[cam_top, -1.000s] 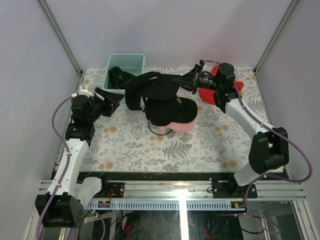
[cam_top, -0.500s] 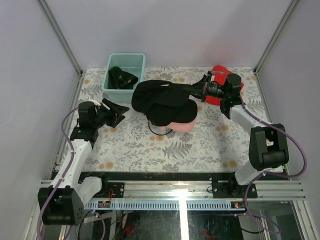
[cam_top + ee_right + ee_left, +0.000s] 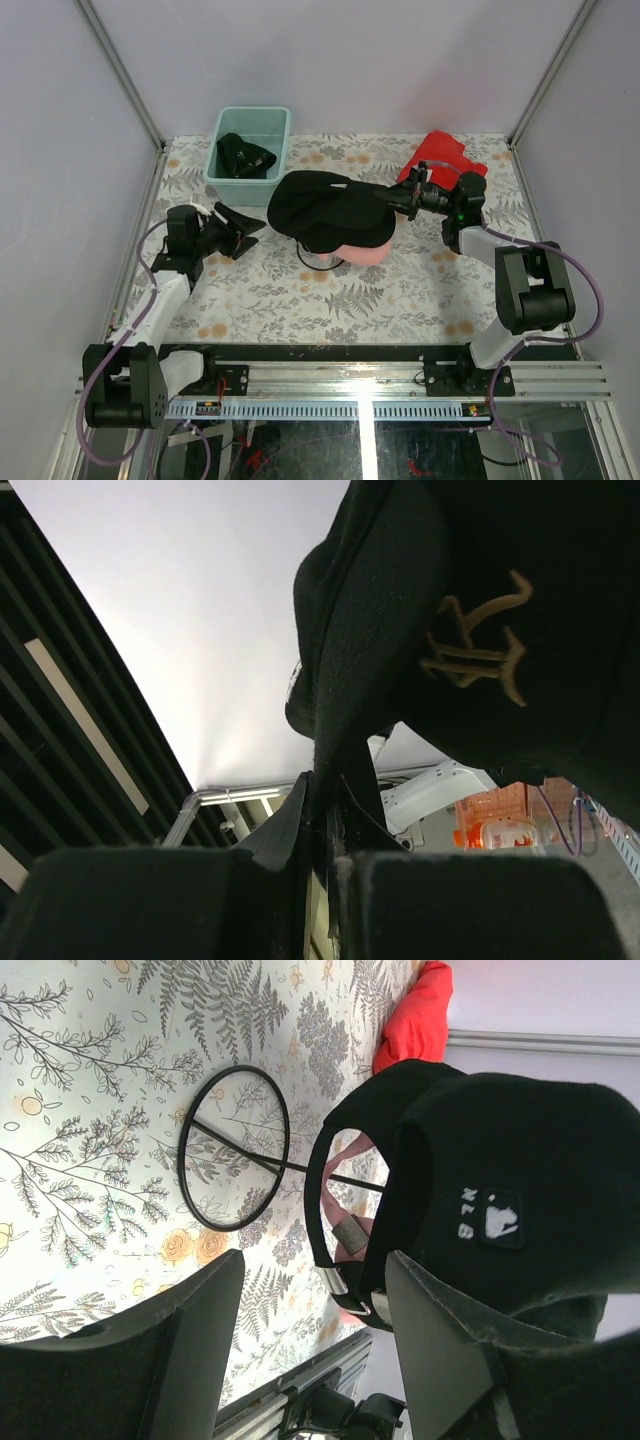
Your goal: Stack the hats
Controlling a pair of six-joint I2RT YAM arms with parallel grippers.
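Next, my right gripper lowers and draws back to release the black cap [image 3: 320, 200] over the light pink cap's brim [image 3: 366, 256], since that brim still sticks out uncovered.
A stack of hats stands mid-table: a black cap [image 3: 320, 200] lies on top, and a light pink cap [image 3: 368, 251] shows at the bottom. My right gripper [image 3: 394, 198] is shut on the top cap's right edge. In the right wrist view the black cloth [image 3: 360, 680] is pinched between the jaws of this gripper [image 3: 325, 875]. My left gripper [image 3: 243, 226] stands open just left of the stack, touching nothing. In the left wrist view, the left gripper [image 3: 315, 1355] faces the cap's back [image 3: 500, 1160] and strap. Another black hat [image 3: 245, 155] lies in the tub.
The mint-green tub [image 3: 222, 128] stands at the back left. A red cloth [image 3: 440, 155] lies at the back right, behind my right wrist. A black wire ring stand [image 3: 235, 1150] rests on the floral tablecloth under the stack's near side.
The black cap has come down from the air onto the stack, carried by my right gripper. My left gripper has come down beside the cap.
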